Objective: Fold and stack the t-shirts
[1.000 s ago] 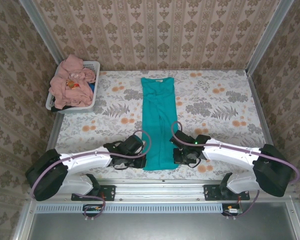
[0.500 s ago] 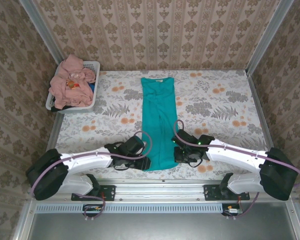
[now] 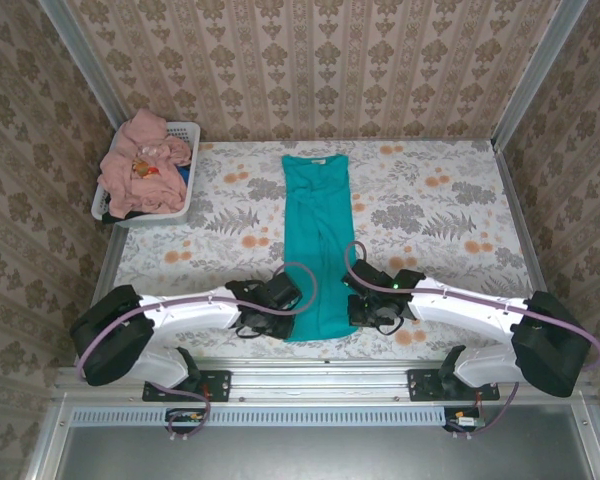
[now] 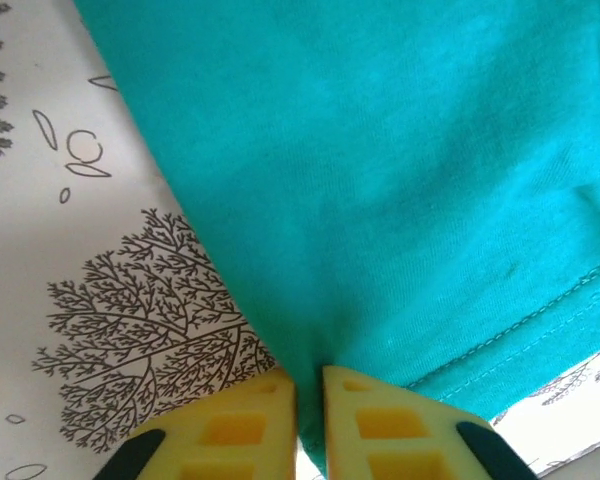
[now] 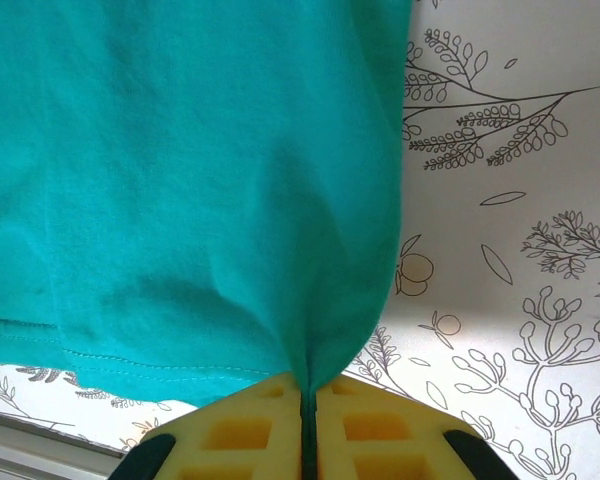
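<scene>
The t-shirt lies full length, so my right gripper should lift its hem, carry it outward, lower it onto the t-shirt well short of the collar (image 3: 328, 208) and release.
A teal-green t-shirt (image 3: 317, 245), folded into a long narrow strip, lies down the middle of the table with its collar at the far end. My left gripper (image 3: 292, 320) pinches the strip's near left corner; its yellow fingers (image 4: 242, 425) are shut on the teal cloth (image 4: 380, 180). At the near right corner my right gripper (image 3: 354, 314) is shut on the hem, the cloth (image 5: 180, 180) squeezed between its yellow fingers (image 5: 365, 435). Salmon-pink shirts (image 3: 140, 165) are heaped in the basket at the far left.
The white slotted laundry basket (image 3: 185, 130) stands at the table's far left corner. A floral sheet (image 3: 430, 220) covers the table. Patterned walls close in on three sides, and a metal rail (image 3: 320, 375) runs along the near edge.
The left arm has reached further right and its gripper has closed in on the shirt's near left corner. The right gripper has barely moved.
</scene>
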Action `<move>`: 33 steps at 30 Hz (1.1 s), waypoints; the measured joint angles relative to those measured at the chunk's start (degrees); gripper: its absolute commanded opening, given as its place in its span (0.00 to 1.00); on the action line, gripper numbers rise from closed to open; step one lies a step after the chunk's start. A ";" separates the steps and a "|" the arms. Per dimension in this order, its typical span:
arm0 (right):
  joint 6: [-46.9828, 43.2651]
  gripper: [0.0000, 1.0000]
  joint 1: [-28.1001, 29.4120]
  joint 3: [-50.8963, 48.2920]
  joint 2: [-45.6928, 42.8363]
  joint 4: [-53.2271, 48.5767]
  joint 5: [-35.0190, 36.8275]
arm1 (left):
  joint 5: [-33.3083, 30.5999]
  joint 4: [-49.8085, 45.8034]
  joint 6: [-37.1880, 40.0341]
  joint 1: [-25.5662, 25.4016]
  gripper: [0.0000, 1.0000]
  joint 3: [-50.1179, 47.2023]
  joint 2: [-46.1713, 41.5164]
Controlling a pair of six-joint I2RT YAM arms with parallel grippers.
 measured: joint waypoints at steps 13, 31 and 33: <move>-2.29 0.06 -6.05 7.06 -2.89 -2.08 1.49 | 5.07 0.46 3.96 8.94 0.00 1.31 -13.97; -15.74 0.07 -24.83 41.57 32.26 -0.76 -2.69 | 18.84 2.93 18.53 34.21 0.00 35.01 23.56; -16.57 0.08 -25.79 44.57 35.67 -0.79 -3.56 | 20.48 2.49 19.17 36.11 0.00 37.57 27.17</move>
